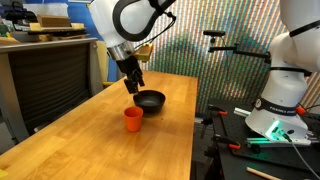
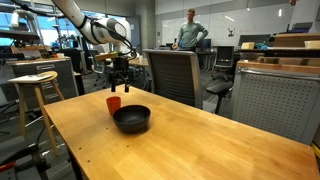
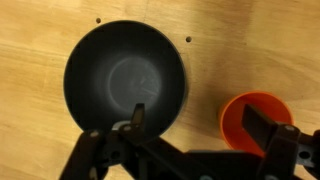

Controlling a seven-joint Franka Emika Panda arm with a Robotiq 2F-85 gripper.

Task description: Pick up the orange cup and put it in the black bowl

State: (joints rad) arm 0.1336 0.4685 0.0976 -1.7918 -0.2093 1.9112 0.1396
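The cup's near rim [image 3: 223, 119] is below my gripper and to its right in the wrist view. I need to move that way off the bowl and go down with my fingers on both sides of the cup's rim.
The orange cup [image 1: 133, 119] stands upright on the wooden table, beside the black bowl [image 1: 150, 100]. Both also show in an exterior view, cup [image 2: 114, 103] and bowl [image 2: 131, 119], and in the wrist view, cup [image 3: 256, 124] at the lower right and bowl [image 3: 126, 80] in the middle. My gripper [image 1: 134, 85] hangs above the table between them, open and empty. In the wrist view its fingers [image 3: 200, 122] spread wide, one over the bowl's rim, one over the cup's mouth.
The wooden table [image 1: 90, 140] has edges close on both long sides. My arm's base [image 1: 280, 110] stands beside it. A wooden stool [image 2: 35, 85], an office chair [image 2: 175, 72] and a person [image 2: 190, 30] are behind the table.
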